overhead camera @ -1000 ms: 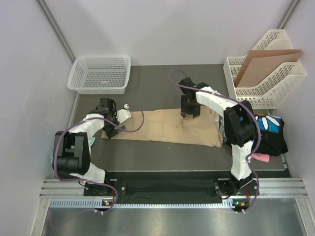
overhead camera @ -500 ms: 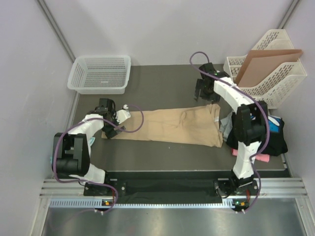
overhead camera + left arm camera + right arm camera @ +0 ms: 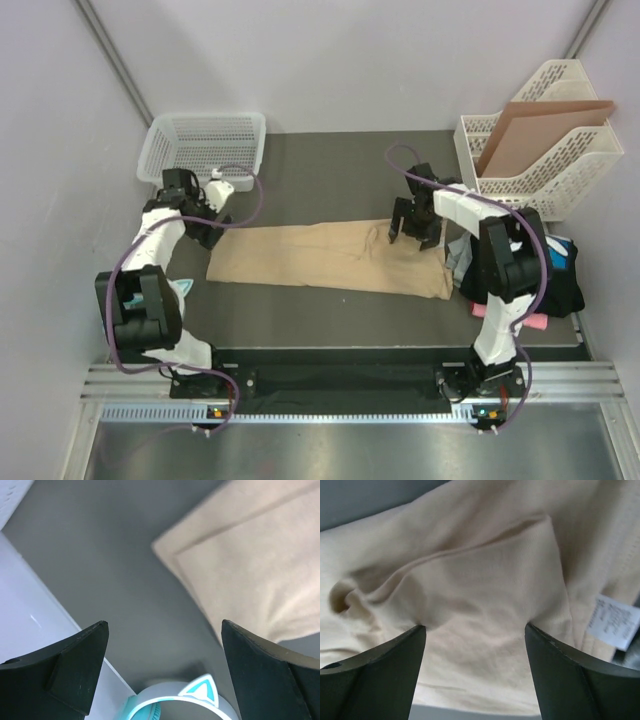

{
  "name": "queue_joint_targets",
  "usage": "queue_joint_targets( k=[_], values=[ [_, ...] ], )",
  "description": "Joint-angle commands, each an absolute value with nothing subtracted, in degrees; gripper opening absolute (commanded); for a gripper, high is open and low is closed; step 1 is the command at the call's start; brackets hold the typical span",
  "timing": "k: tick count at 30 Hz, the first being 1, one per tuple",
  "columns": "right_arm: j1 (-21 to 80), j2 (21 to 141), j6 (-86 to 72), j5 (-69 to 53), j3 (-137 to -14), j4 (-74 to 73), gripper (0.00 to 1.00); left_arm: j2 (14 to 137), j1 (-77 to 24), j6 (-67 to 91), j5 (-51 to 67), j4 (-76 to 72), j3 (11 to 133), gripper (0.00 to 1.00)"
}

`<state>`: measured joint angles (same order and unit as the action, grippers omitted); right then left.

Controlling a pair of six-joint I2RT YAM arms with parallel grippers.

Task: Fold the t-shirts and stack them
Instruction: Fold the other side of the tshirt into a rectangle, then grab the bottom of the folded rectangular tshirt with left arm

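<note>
The tan t-shirt's short end edge (image 3: 213, 259) (image 3: 189, 586) lies below my left gripper, toward the right in its wrist view, so my left gripper will go down and shift onto it next.
The tan t-shirt (image 3: 320, 258) lies flat as a long folded strip across the middle of the table. My left gripper (image 3: 207, 222) hangs open and empty just beyond the shirt's far left corner. In the left wrist view (image 3: 164, 626) that corner (image 3: 250, 560) shows at the upper right. My right gripper (image 3: 415, 230) is open, low over the shirt's right part. The right wrist view (image 3: 475, 628) shows creased tan cloth (image 3: 485, 590) between the fingers and a white label (image 3: 614, 621). The black daisy-print shirt (image 3: 555, 262), with pink cloth (image 3: 530, 322) and grey cloth (image 3: 460, 250), is piled at the right.
A white mesh basket (image 3: 205, 150) stands at the back left. A white file rack (image 3: 545, 160) holding a brown cardboard sheet (image 3: 535, 125) stands at the back right. A teal and white pair of cat-ear headphones (image 3: 185, 287) lies at the left edge, also in the left wrist view (image 3: 200, 692).
My left gripper left the shirt's left end and moved back and left toward the basket. My right gripper swung from the shirt's middle to the back right, then came down over its right part.
</note>
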<state>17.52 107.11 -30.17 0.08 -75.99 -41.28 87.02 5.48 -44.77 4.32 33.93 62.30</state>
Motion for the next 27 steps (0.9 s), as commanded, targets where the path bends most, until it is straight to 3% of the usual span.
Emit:
queue_joint_targets(
  k=[1, 6, 17, 27],
  values=[
    [15.8, 110.9, -31.5, 1.4, -77.0, -38.7, 0.79, 89.8, 9.5, -38.2, 11.3, 39.1, 68.1, 0.99],
    [14.5, 110.0, -31.5, 8.9, -76.0, -40.1, 0.79, 94.7, 10.4, -37.3, 14.0, 45.0, 70.7, 0.99],
    [16.7, 104.2, -30.3, 8.5, -73.4, -38.1, 0.79, 108.6, 13.9, -33.5, 22.1, 51.1, 76.3, 0.99],
    [17.5, 102.0, -30.1, 8.2, -72.4, -37.8, 0.79, 113.5, 14.9, -32.5, 25.5, 50.9, 76.6, 0.97]
  ],
)
